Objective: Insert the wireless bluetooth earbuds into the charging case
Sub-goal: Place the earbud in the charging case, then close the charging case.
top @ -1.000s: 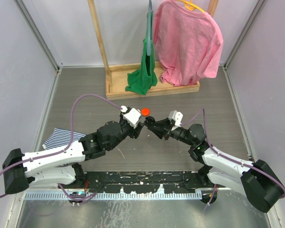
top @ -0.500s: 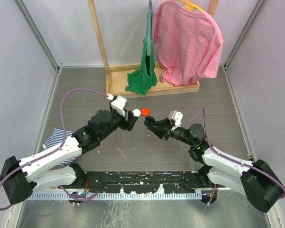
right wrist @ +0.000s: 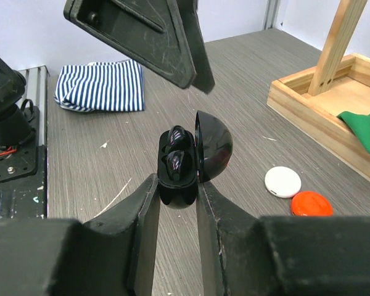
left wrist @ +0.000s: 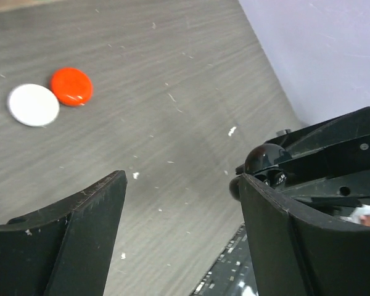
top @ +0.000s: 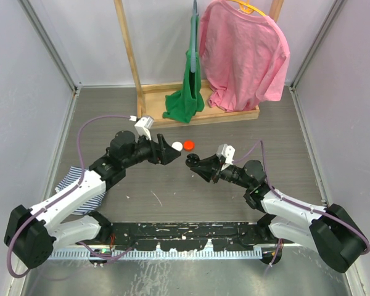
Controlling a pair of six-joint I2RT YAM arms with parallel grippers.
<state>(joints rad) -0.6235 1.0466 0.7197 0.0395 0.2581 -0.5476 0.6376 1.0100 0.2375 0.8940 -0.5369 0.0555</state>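
Observation:
My right gripper is above the bare tabletop by the white and red discs with the case (top: 192,162), and both earbuds are seated. It should next keep hold of the case while my left gripper shuts the open lid, and only then lower the case onto the tabletop there and let go of it.
A black charging case (right wrist: 179,185) with its lid (right wrist: 213,145) swung open is pinched between the fingers of my right gripper (right wrist: 177,186), held above the table. Two black earbuds (right wrist: 174,161) sit in its wells. In the top view the case (top: 192,162) is at the table's middle, at the tip of the right gripper (top: 196,164). My left gripper (top: 170,152) hangs a short way to the case's left, open and empty. Its own view shows wide jaws (left wrist: 182,185) with bare table between them and the case (left wrist: 264,164) off to the right.
A white disc (top: 177,145) and a red disc (top: 189,145) lie side by side on the table just behind the grippers. A striped cloth (top: 79,179) lies at the left. A wooden rack (top: 149,117) with a green cloth (top: 185,102) and a pink shirt (top: 243,55) stands at the back.
My left gripper has drawn back to the left, away from the case, and its jaws have spread wider. The right gripper and the case have stayed put.

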